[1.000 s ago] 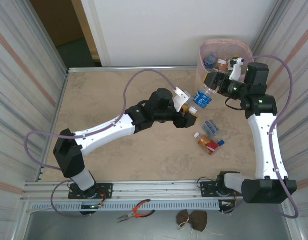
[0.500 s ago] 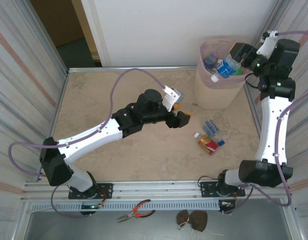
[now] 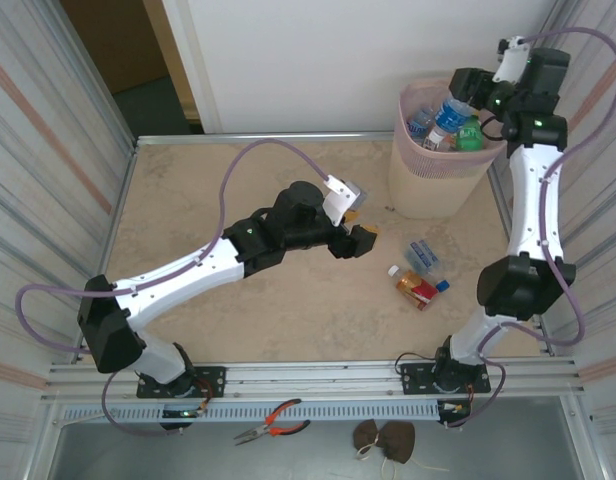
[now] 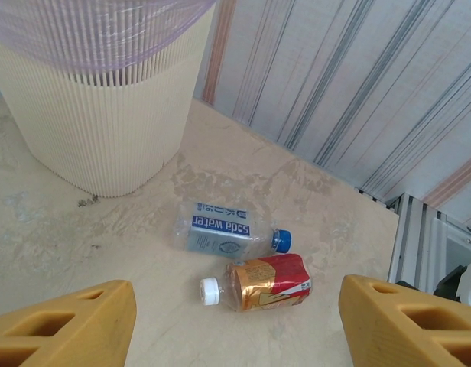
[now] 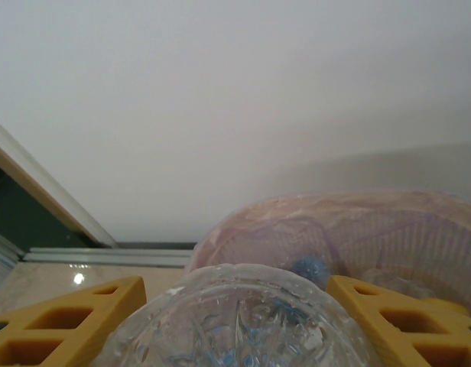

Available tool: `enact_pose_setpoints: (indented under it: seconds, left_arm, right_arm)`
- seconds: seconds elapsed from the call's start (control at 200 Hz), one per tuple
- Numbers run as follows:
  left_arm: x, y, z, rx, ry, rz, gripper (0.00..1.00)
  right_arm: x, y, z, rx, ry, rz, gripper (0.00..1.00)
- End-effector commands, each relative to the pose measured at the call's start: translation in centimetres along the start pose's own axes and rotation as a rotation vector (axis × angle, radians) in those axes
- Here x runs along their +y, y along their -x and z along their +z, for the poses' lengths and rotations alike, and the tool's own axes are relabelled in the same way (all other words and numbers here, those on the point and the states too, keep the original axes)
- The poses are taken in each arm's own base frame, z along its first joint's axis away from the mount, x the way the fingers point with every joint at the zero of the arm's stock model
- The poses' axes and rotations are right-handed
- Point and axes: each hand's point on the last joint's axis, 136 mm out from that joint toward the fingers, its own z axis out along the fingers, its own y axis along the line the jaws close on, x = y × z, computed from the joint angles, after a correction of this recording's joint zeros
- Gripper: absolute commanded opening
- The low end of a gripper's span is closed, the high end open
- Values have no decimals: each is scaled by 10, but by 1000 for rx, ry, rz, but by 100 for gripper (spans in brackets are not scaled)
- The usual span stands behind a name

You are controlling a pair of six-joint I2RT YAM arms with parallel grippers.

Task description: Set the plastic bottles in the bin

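The robot's right gripper should next move away from the striped side of the bin, then bring the bottle down toward the bottles inside the bin.
My right gripper (image 3: pixel 466 88) is shut on a clear plastic bottle (image 3: pixel 449 113) with a blue label and holds it over the bin (image 3: pixel 428 185). In the right wrist view the bottle's base (image 5: pixel 237 325) sits between the yellow fingers (image 5: pixel 63 325), with the bin's pink-lined rim (image 5: pixel 350 218) beyond. Other bottles (image 3: pixel 421 122) lie inside the bin. My left gripper (image 3: pixel 364 236) is open and empty above the table. Ahead of it lie a clear soda water bottle (image 4: pixel 219 228) with a blue cap and a red-and-gold bottle (image 4: pixel 270 281) with a white cap, side by side.
The bin's ribbed wall (image 4: pixel 105 130) stands at the far right corner, close to the striped side wall (image 4: pixel 358 92). A metal rail (image 3: pixel 288 380) runs along the near edge, with pliers (image 3: pixel 273 425) beyond it.
My right arm has swung up and back, carrying the blue-label bottle from beside the bin to above its opening. My left gripper has opened wider and drawn back slightly.
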Motion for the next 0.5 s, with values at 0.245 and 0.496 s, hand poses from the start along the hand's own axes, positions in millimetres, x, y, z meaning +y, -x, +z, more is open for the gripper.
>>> enact_pose_setpoints:
  seconds: [0.245, 0.496]
  left_arm:
    - [6, -1, -22, -18, 57, 4, 71]
    - [11, -8, -25, -8, 80, -8, 71]
  right_arm:
    - [5, -15, 74, 4, 10, -125, 51]
    - [-16, -62, 120, 93, 2, -75, 52]
